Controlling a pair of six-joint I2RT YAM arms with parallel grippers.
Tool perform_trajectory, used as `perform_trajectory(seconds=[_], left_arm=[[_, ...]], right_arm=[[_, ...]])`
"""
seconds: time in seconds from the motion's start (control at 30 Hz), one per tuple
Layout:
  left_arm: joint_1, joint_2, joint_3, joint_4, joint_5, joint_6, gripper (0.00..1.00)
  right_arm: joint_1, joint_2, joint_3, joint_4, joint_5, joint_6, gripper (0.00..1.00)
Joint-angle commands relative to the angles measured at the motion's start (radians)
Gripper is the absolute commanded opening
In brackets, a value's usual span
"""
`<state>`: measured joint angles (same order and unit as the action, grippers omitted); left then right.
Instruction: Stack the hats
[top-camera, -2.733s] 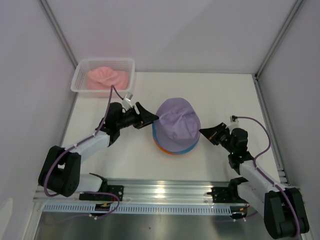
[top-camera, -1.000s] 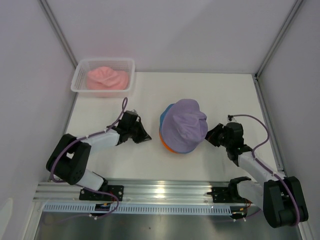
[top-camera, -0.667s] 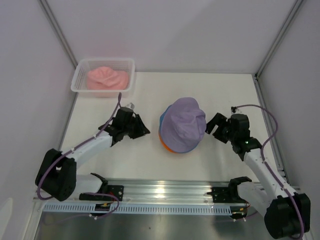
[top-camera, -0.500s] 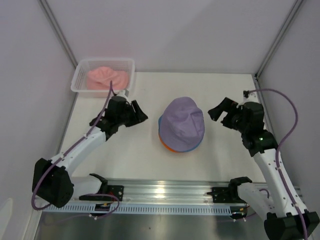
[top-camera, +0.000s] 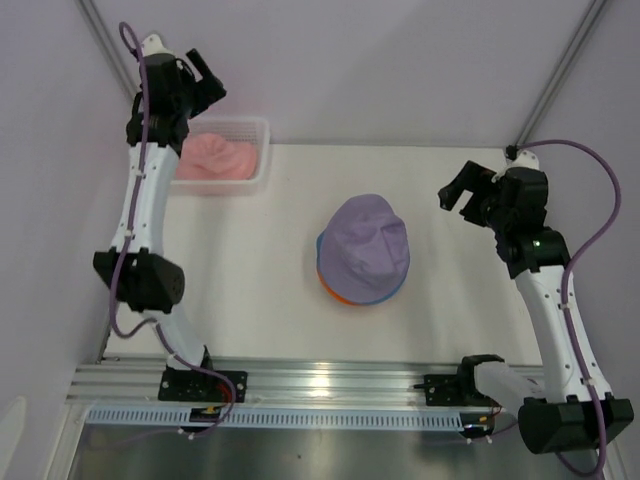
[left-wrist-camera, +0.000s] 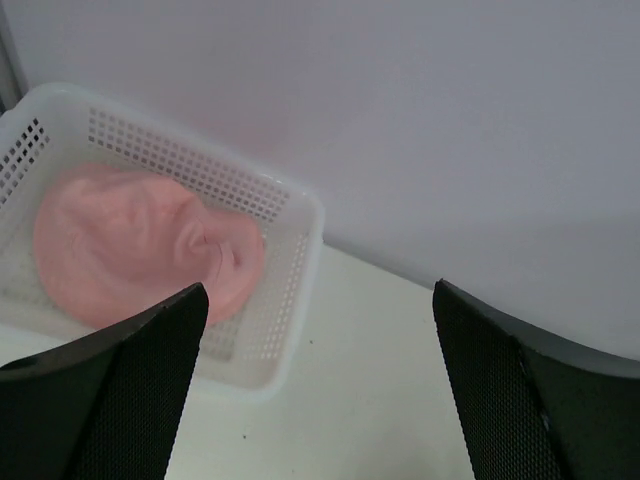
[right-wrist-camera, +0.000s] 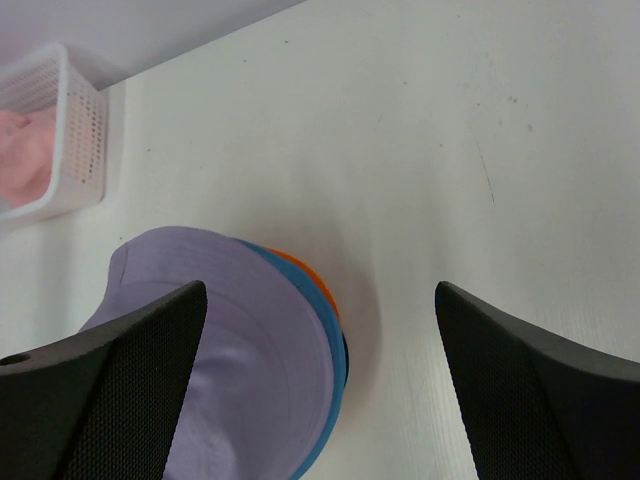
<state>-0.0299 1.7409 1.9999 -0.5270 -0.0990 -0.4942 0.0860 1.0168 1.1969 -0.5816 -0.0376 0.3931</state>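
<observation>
The raised cloth of the hat is below my left gripper, inside the basket. My left gripper should lower its open fingers past the basket's rim to pinch the pale pink hat's fold (top-camera: 231, 164) (left-wrist-camera: 215, 252).
A lavender hat (top-camera: 366, 243) tops a pile at the table's middle, with a blue hat's brim (top-camera: 323, 266) and an orange hat's brim (top-camera: 343, 299) showing under it. The right wrist view shows the same lavender hat (right-wrist-camera: 235, 345), blue brim (right-wrist-camera: 328, 335) and orange brim (right-wrist-camera: 312, 278). A pale pink hat (top-camera: 214, 157) (left-wrist-camera: 125, 245) lies crumpled in the white mesh basket (top-camera: 263, 152) (left-wrist-camera: 300, 250) at the back left. My left gripper (top-camera: 207, 78) (left-wrist-camera: 320, 295) hangs open high over the basket, holding nothing. My right gripper (top-camera: 462, 190) (right-wrist-camera: 320, 290) is open and raised right of the pile.
Grey walls and metal frame posts close in the table at the back and sides. The basket (right-wrist-camera: 82, 150) with the pink hat (right-wrist-camera: 20, 150) sits against the back wall. The arm bases stand on the rail (top-camera: 320, 385) at the near edge.
Both grippers have opened and lifted off the table beside the pile. The left arm swung up and back over the basket; the right arm rose toward the back right.
</observation>
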Motion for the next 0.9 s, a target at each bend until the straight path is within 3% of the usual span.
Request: perform_trajectory(seconds=[0.0, 0.03, 0.07, 0.27, 0.43, 0.7, 0.8, 0.83, 0.87], left_arm=[[0.013, 0.276, 0.322, -0.287, -0.125, 0.022, 0.95], [0.016, 0.374, 0.449, -0.307, -0.139, 0.005, 0.94], [0.016, 0.402, 0.46, -0.291, -0.146, 0.0, 0.94], [0.024, 0.48, 0.292, -0.117, -0.097, 0.028, 0.89], [0.022, 0.545, 0.296, -0.099, -0.07, 0.095, 0.81], [0.021, 0.65, 0.37, -0.182, -0.139, 0.16, 0.81], [0.016, 0.689, 0.396, -0.195, -0.136, 0.19, 0.62], [0.015, 0.694, 0.398, -0.195, -0.14, 0.198, 0.5], [0.013, 0.697, 0.396, -0.194, -0.143, 0.204, 0.45]], right_arm=[[-0.011, 0.066, 0.07, 0.078, 0.034, -0.039, 1.0], [-0.017, 0.075, 0.078, 0.107, 0.036, -0.04, 1.0], [-0.019, 0.081, 0.076, 0.127, 0.036, -0.039, 1.0], [-0.035, 0.143, 0.073, 0.206, 0.024, -0.039, 1.0], [-0.049, 0.177, 0.067, 0.21, 0.024, -0.037, 1.0], [-0.055, 0.169, 0.038, 0.241, 0.013, -0.014, 1.0], [-0.055, 0.17, 0.038, 0.252, 0.012, -0.011, 1.0], [-0.057, 0.17, 0.038, 0.255, 0.01, -0.01, 1.0], [-0.058, 0.172, 0.038, 0.258, 0.008, -0.008, 1.0]])
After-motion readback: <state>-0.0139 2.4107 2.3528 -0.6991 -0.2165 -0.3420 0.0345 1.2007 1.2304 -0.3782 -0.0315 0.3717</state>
